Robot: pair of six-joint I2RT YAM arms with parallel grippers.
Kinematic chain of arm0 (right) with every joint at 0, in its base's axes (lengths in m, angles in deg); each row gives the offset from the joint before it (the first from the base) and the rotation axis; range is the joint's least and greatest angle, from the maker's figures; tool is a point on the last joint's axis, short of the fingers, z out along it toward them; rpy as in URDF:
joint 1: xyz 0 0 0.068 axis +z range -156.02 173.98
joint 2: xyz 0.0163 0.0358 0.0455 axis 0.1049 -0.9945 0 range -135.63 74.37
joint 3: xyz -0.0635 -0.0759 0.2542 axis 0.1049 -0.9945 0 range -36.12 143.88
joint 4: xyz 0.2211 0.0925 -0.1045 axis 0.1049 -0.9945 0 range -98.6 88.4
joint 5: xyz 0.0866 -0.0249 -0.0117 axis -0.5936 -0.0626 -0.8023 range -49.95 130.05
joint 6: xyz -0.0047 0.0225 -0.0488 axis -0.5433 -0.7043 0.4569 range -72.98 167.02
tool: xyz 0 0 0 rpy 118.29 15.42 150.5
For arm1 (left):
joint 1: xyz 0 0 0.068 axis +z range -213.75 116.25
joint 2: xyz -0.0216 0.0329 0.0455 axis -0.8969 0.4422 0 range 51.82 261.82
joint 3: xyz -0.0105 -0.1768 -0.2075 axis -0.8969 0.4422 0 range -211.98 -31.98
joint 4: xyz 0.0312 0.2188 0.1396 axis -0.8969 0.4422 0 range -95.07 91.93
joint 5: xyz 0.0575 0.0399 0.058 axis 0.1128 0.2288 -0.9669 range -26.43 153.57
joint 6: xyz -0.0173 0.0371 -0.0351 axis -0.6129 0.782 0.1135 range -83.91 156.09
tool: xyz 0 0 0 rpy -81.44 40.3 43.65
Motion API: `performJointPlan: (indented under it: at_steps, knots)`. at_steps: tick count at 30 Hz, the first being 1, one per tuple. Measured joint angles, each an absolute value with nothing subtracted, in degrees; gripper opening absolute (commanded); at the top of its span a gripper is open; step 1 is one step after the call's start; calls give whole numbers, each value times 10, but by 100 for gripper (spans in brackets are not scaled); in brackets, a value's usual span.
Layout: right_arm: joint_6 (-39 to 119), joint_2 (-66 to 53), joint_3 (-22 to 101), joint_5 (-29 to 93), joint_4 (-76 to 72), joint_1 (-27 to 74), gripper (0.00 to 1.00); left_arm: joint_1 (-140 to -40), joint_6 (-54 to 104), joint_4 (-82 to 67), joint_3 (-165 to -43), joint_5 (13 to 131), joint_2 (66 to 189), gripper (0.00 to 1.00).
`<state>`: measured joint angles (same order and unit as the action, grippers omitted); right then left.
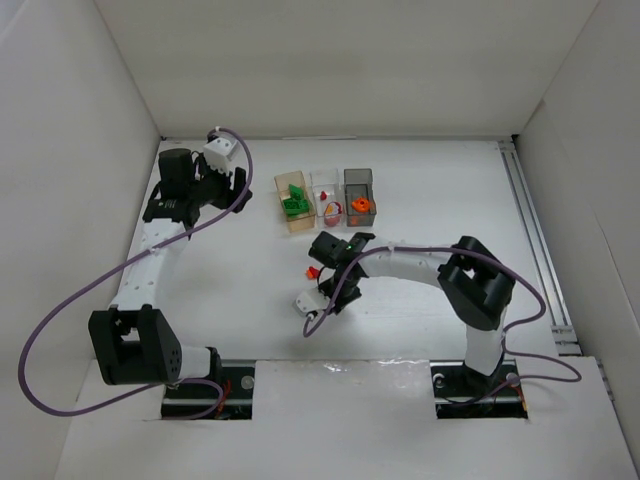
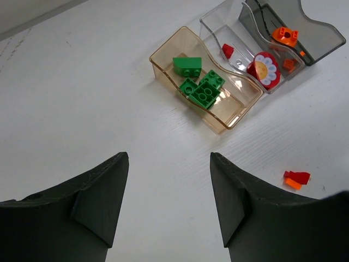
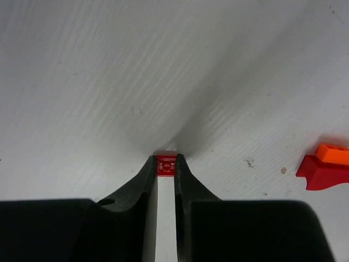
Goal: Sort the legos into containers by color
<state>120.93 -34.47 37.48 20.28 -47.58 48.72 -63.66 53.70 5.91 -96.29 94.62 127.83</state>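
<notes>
My right gripper rises with the tiny red lego next, travels outward over the clear bin [image 1: 325, 193] and releases it there, because that bin already holds red pieces.
My right gripper [image 3: 166, 161] is down at the table, shut on a tiny red lego [image 3: 166, 166] pinched between its fingertips. Just behind it and slightly to the left lie a loose red lego [image 3: 320, 172] and an orange lego [image 3: 333, 152], touching each other. The three containers stand in a row: the tan-orange bin [image 2: 163, 52] holds several green legos [image 2: 199, 88], the clear bin [image 2: 215, 24] holds red pieces [image 2: 227, 51], and the smoky grey bin [image 2: 322, 33] holds orange pieces [image 2: 285, 35]. My left gripper [image 2: 169, 164] hangs open and empty over bare table, left of the bins.
A round red disc with a white flower face [image 2: 264, 68] leans in the clear bin. White walls enclose the table on the left, back and right. A metal rail [image 1: 535, 240] runs along the right side. Purple cables loop from both arms.
</notes>
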Motion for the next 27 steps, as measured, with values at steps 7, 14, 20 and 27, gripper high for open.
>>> performJointPlan:
  at_steps: [7, 14, 20, 27]
  knots:
    - [1207, -335, 378, 196, -489, 475, 3, -637, 539, 59, -963, 951, 1283, 59]
    - [1185, -317, 573, 141, -509, 347, 2, -637, 534, 57, -964, 965, 1299, 59]
    - [1110, -346, 750, 120, -464, 243, 2, -637, 524, 51, -970, 970, 1312, 67]
    - [1053, -461, 828, 106, -427, 233, 2, -636, 514, 47, -977, 965, 1317, 77]
